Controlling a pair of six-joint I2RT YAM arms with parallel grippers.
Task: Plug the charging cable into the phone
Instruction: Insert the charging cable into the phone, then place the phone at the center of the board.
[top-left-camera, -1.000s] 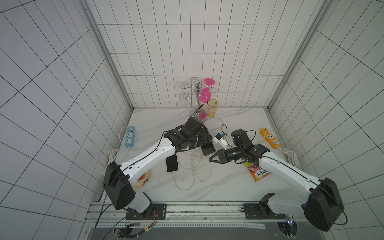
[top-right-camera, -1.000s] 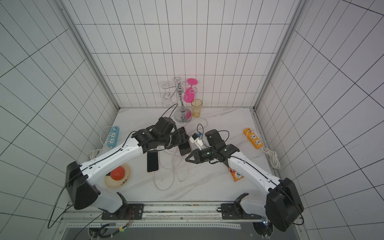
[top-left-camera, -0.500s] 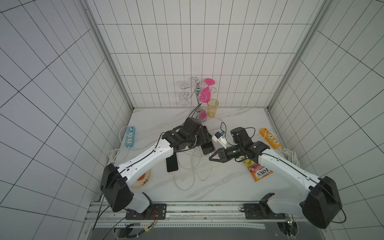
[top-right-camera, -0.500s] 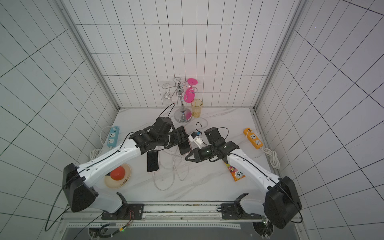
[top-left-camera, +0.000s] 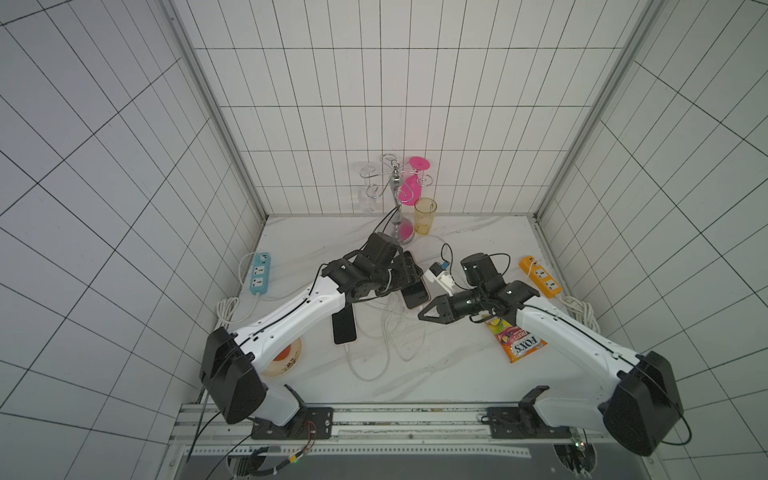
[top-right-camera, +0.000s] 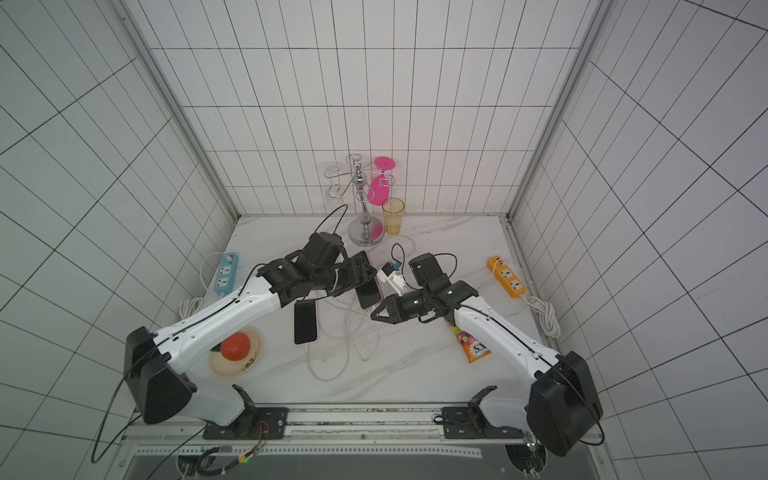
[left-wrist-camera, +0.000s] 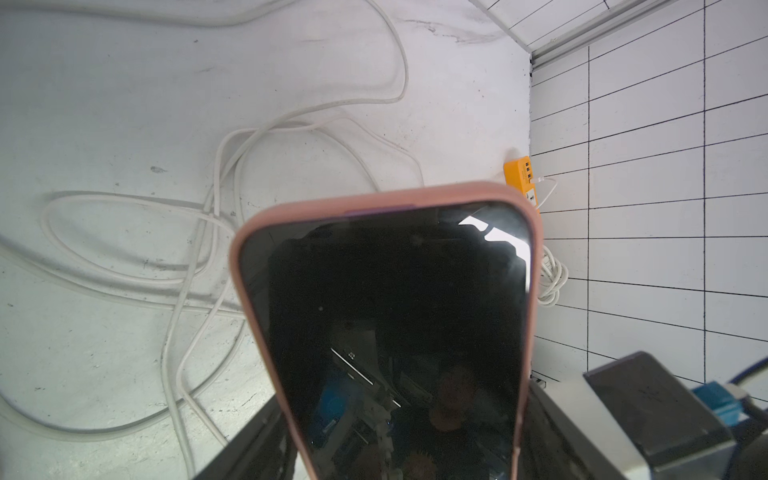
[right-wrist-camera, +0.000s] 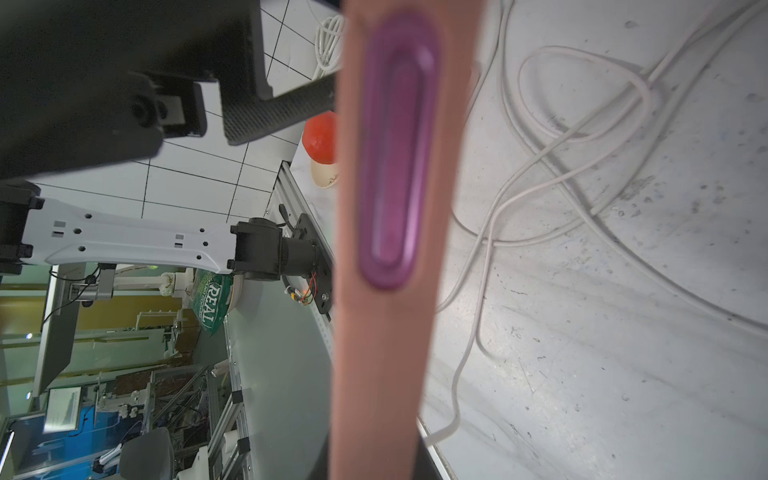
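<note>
Next, my left gripper comes down, levels the pink-cased phone onto the tabletop (top-left-camera: 402, 314) beside the second phone and releases its sides. The pink-cased phone hangs tilted above the table.
My left gripper (top-left-camera: 409, 276) is shut on the sides of a phone (top-left-camera: 415, 296) in a pink case and holds it tilted above the table, screen toward its camera (left-wrist-camera: 395, 291). My right gripper (top-left-camera: 420, 314) points at the phone's lower end. In the right wrist view the phone's pink end with its purple cutout (right-wrist-camera: 386, 166) fills the middle and hides the jaws. Nothing is plugged into the cutout. The white charging cable (top-left-camera: 390, 328) lies in loops on the table. One strand (right-wrist-camera: 457, 395) runs up beside the right gripper's finger; whether it is pinched does not show.
A second phone (top-left-camera: 344, 328) lies flat with a white cable in its end. Around stand an orange power strip (top-left-camera: 540, 281), a blue power strip (top-left-camera: 259, 274), a snack packet (top-left-camera: 517, 340), a plate with red fruit (top-right-camera: 236, 351) and a glass rack with a yellow cup (top-left-camera: 424, 214).
The right arm's wrist has crept slightly toward the back wall. The held phone and both gripper tips stay about where they were.
</note>
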